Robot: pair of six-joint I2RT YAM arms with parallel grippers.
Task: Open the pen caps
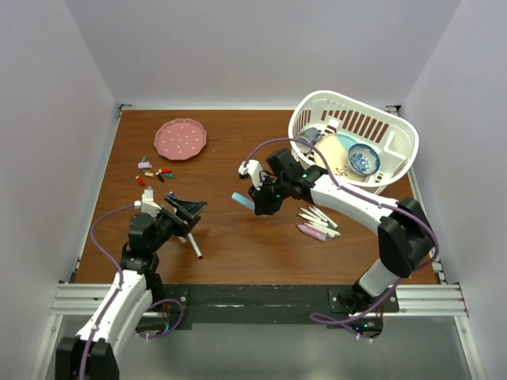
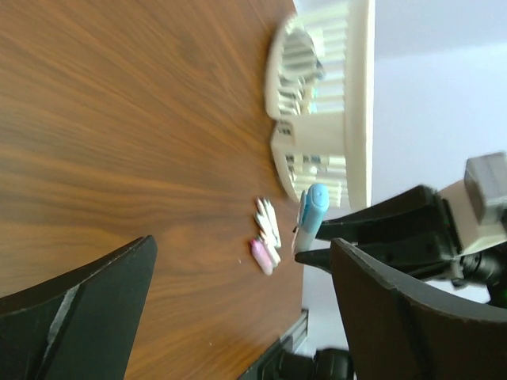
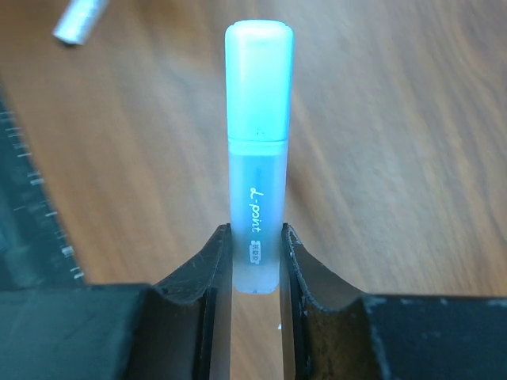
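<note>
My left gripper first goes to the right in the top view next, to get onto the blue cap, free of the right gripper's fingers.
My right gripper (image 3: 255, 261) is shut on the lower barrel of a pale blue highlighter (image 3: 257, 182). Its blue cap (image 3: 259, 79) is on and points away from the fingers. From above, the highlighter (image 1: 240, 198) hangs over the table's middle, sticking out left of the right gripper (image 1: 260, 204). My left gripper (image 1: 187, 210) stands open and empty, a hand's width to its left. In the left wrist view the highlighter (image 2: 311, 212) shows beyond the wide-apart fingers (image 2: 87, 309). Several loose pen caps (image 1: 154, 174) lie at the left.
A pile of slim white markers and a pink highlighter (image 1: 318, 223) lies right of centre. Several markers (image 1: 194, 247) rest below the left gripper. A pink plate (image 1: 181, 138) sits at the back left. A white basket (image 1: 396, 127) holding dishes stands at the back right.
</note>
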